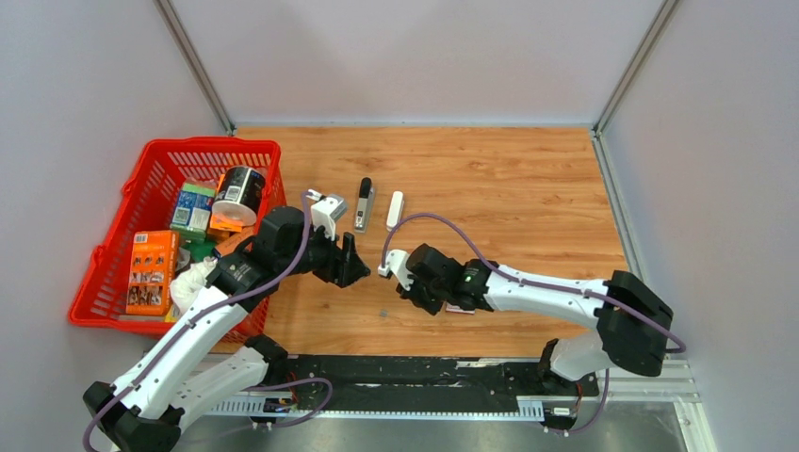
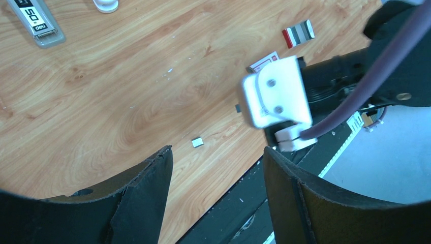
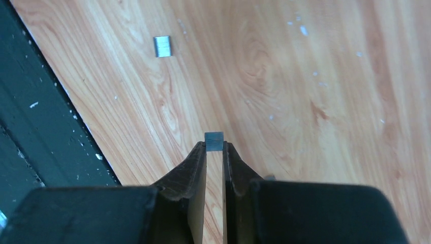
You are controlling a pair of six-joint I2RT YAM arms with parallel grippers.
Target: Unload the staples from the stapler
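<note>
My right gripper carries the staples past the flat box into the small open box next, since that open box lies to the gripper's right in the top view.
Two things lie apart at the table's middle: a smaller white one and a grey stapler tipped black [image 1: 365,202], which also shows in the left wrist view [image 2: 38,23]. My right gripper [image 3: 214,147] is shut on a small grey block of staples [image 3: 214,141], low over the wood. A second small staple clump [image 3: 162,46] lies loose on the table near the front edge and also shows in the left wrist view [image 2: 197,142]. My left gripper [image 2: 217,150] is open and empty, hovering above that clump, just left of the right gripper [image 1: 405,287].
A red basket [image 1: 212,143] full of boxes and a tin stands at the left, by the left arm. A small red-and-white flat box [image 2: 265,61] lies under the right wrist. A small open box of staples [image 2: 298,33] lies nearby. The black mounting rail [image 3: 30,127] runs along the near edge.
</note>
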